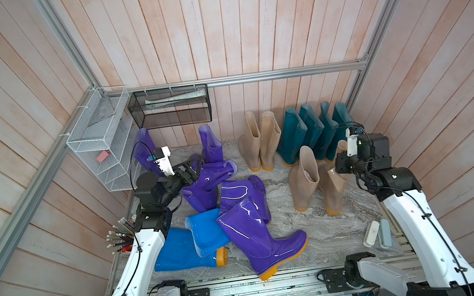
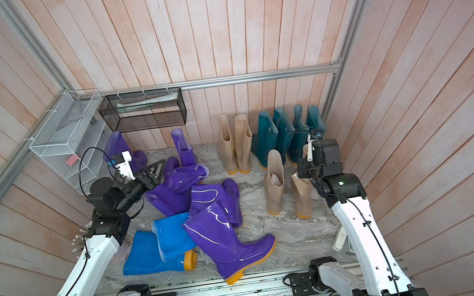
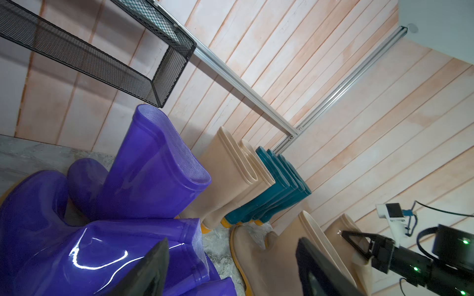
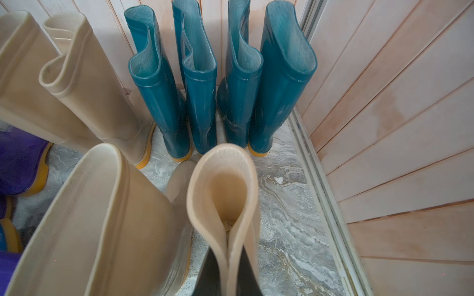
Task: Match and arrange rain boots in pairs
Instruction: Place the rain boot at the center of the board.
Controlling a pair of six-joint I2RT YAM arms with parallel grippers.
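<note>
I will move my right gripper outward and down next to let go of the boot's rim, because the tabletop (image 1: 318,193) beside the other beige boot is below it and farther outward.
My right gripper (image 4: 228,269) is shut on the pinched rim of an upright beige rain boot (image 4: 223,194), which stands beside another beige one (image 1: 305,177). Behind them a beige pair (image 1: 259,143) and several dark teal boots (image 1: 314,133) stand along the back wall. My left gripper (image 1: 192,168) is open, hovering over a lying purple boot (image 3: 107,251) in a pile of purple boots (image 1: 244,194), with nothing between its fingers. Two purple boots (image 1: 210,144) stand at the back left. Two bright blue boots (image 1: 187,250) lie at the front left under a large purple one (image 1: 259,238).
A white wire rack (image 1: 97,147) and a black mesh basket (image 1: 169,108) hang on the left and back walls. Pencils (image 1: 120,233) stick out by the left arm. Two small oblong items (image 1: 377,233) lie at the front right. An aluminium rail (image 1: 277,288) edges the front.
</note>
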